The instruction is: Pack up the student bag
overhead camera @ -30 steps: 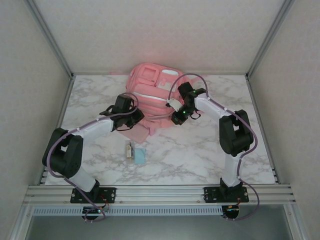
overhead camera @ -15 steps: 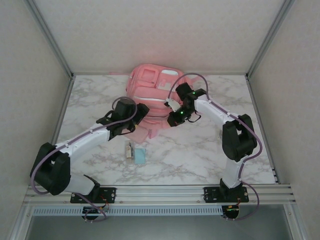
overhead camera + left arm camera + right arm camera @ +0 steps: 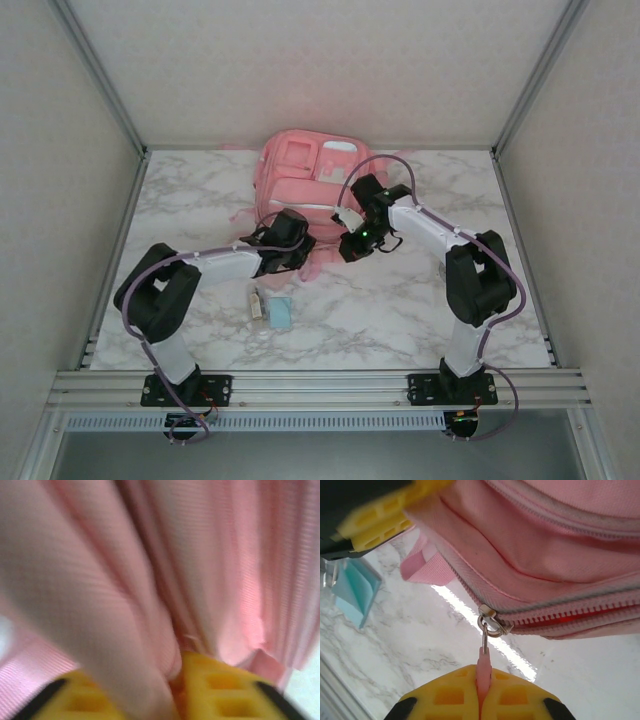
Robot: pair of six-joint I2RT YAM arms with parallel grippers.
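Observation:
My right gripper draws the pink zipper pull outward next and releases the pull. The parted zip teeth run outward of my gripper, and the pull follows them.
The student bag, a big pink backpack, lies at the back middle of the marble table. My left gripper is at the bag's near edge, shut on a fold of its pink fabric; its yellow fingers pinch the cloth. My right gripper is at the bag's near right side, shut on the pink zipper pull. The pull hangs from a metal ring at the end of a zip line with red showing between its teeth. The left gripper's yellow fingers show at the bag.
A flat teal packet and a small pale tube lie on the table in front of the bag, between the arms. The teal packet lies close to the left gripper. Walls and a metal frame surround the table.
The left arm swung right and down to the bag's near edge, opened wide on the way and shut on the fabric. The right gripper kept its hold on the zipper pull, shifting slightly.

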